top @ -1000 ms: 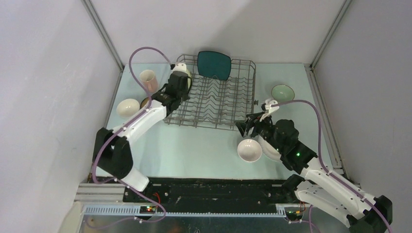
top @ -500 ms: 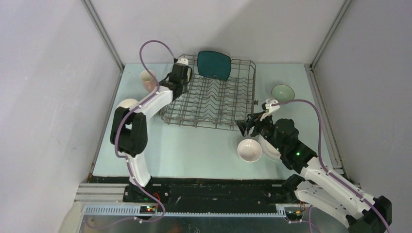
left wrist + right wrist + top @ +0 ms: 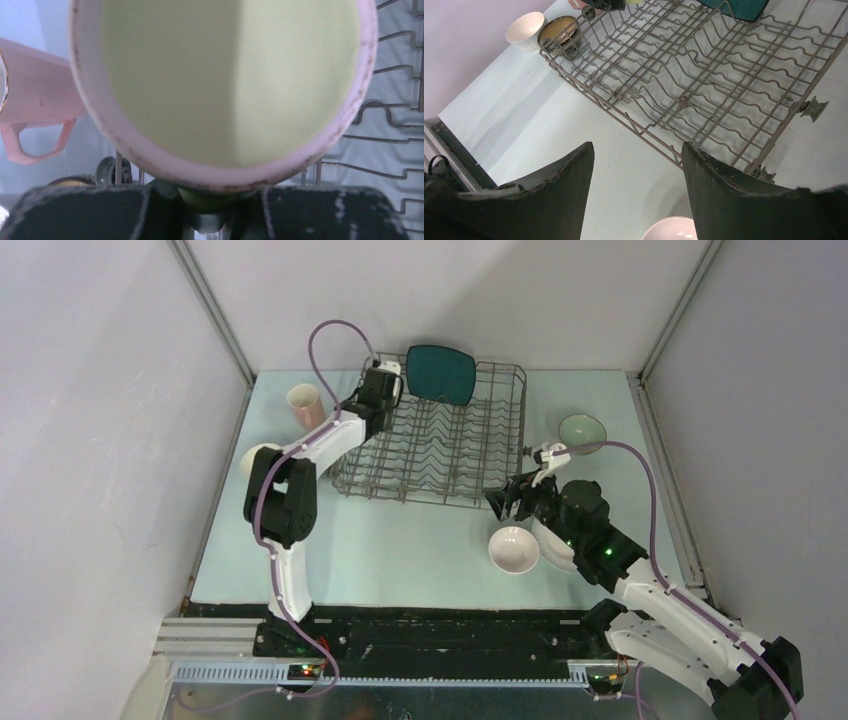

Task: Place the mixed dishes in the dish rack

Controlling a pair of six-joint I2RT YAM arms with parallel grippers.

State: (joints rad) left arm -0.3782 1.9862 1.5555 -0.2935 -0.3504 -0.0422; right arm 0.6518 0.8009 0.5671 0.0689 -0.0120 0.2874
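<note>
Next, my left gripper moves outward and down into the rack's far corner beside the teal plate to release the mug, which still hangs above the wires.
The yellow-green mug fills the left wrist view, its base facing the camera. My left gripper is shut on its handle, over the far left corner of the dish rack. A teal plate stands at the rack's far edge. A pink cup and a white bowl sit left of the rack, with a dark brown bowl beside them. My right gripper hangs open above another white bowl, next to a white plate. A pale green bowl sits right of the rack.
Grey walls enclose the pale table on the left, back and right. The rack has small wheels on its right side. My right arm lies over part of the white plate.
My left arm has come down, lowering the mug towards the rack's far left corner. The right arm has barely moved.
</note>
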